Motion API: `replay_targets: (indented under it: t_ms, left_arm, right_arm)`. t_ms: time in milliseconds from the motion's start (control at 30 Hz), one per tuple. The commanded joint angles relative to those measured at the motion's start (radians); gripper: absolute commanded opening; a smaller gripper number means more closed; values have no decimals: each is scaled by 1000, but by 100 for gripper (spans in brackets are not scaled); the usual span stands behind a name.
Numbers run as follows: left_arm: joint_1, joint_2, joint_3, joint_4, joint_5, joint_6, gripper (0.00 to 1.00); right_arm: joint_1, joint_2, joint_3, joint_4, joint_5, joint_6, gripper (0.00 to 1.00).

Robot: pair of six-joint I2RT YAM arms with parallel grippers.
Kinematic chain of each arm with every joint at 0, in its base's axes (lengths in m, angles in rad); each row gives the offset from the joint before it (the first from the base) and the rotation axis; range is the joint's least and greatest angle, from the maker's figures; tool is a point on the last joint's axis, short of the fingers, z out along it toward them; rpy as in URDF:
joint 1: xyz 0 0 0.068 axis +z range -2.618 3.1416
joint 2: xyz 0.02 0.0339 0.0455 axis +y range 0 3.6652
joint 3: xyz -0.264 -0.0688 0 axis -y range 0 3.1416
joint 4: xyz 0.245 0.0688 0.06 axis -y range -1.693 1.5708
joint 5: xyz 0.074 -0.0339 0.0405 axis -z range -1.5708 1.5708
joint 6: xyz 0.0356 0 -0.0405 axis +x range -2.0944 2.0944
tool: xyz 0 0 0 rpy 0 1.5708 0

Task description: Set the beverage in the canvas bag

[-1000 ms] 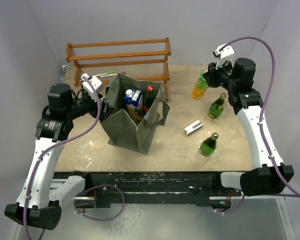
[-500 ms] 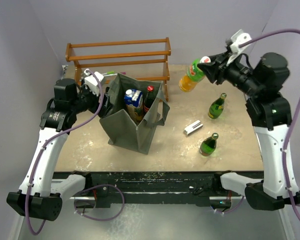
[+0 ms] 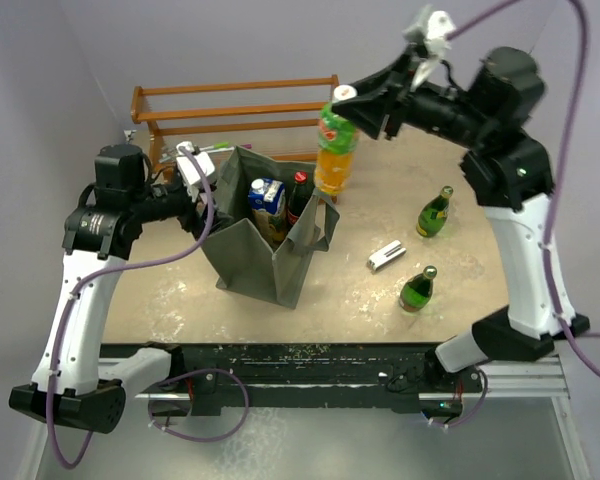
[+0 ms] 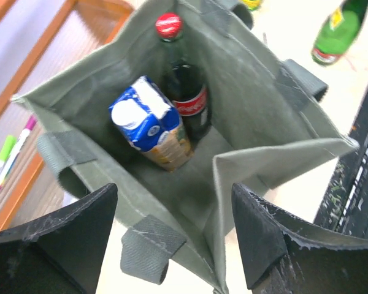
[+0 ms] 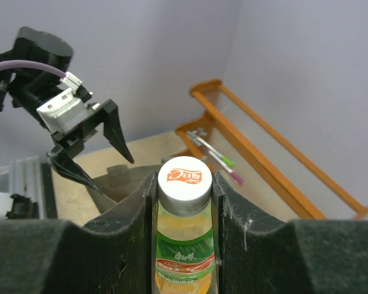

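Note:
Next, my right gripper will carry the orange bottle over, lower and release it, as bare bag bottom by the carton lies below the gripper, to its left in the top view.
The grey-green canvas bag (image 3: 260,265) stands open at the table's left centre. Inside it stand a blue carton (image 3: 267,196) and a red-capped cola bottle (image 3: 298,192). My right gripper (image 3: 352,103) is shut on the neck of an orange beverage bottle (image 3: 335,150) and holds it in the air over the bag's far right corner. In the right wrist view the fingers clamp just under the white cap (image 5: 184,179). My left gripper (image 4: 175,196) is open, with the bag's near wall (image 4: 251,104) and a strap between its jaws. The left wrist view shows the carton (image 4: 150,122) and the cola bottle (image 4: 184,92).
A wooden rack (image 3: 238,110) stands behind the bag, with pens (image 3: 220,147) on its lower shelf. Two green bottles (image 3: 435,212) (image 3: 418,288) stand at the right of the table. A small white object (image 3: 386,255) lies between them.
My right arm has lifted the orange bottle off the table's back right and carried it left, to above the bag. My left gripper has stayed at the bag's left rim.

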Motion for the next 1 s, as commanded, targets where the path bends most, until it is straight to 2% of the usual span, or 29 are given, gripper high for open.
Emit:
replay_targets:
  t_ms: [0,133,333,433,600,667,800,967]
  left_arm:
    - [0,43,44,-194,193,264,77]
    - [-1,74,38,-229,199,336,75]
    - [-1,69,-38,-246,244,438,61]
    - [-1,68,-70,-298,281,510,56]
    - [-1,84,-76,-445,344,659,17]
    - [-1,87,-77,-476,337,704,10]
    - [-1,105,-74,-510,316,793,7]
    - [-1,136,-43,-646,352,1007,4]
  right_arm:
    - [102,80,107,30,-11,16,0]
    - [160,147,140,34,-18,31,0]
    - [210,212,112,40,-18,28,0]
    - [228,227,86,45,-41,32,0]
    - [249,252,59,57,-103,38,0]
    - [259,268,66,59,-137,41,0]
    - [300,308,73,55,-149,29,0]
    - [323,348,61,67,-117,12,0]
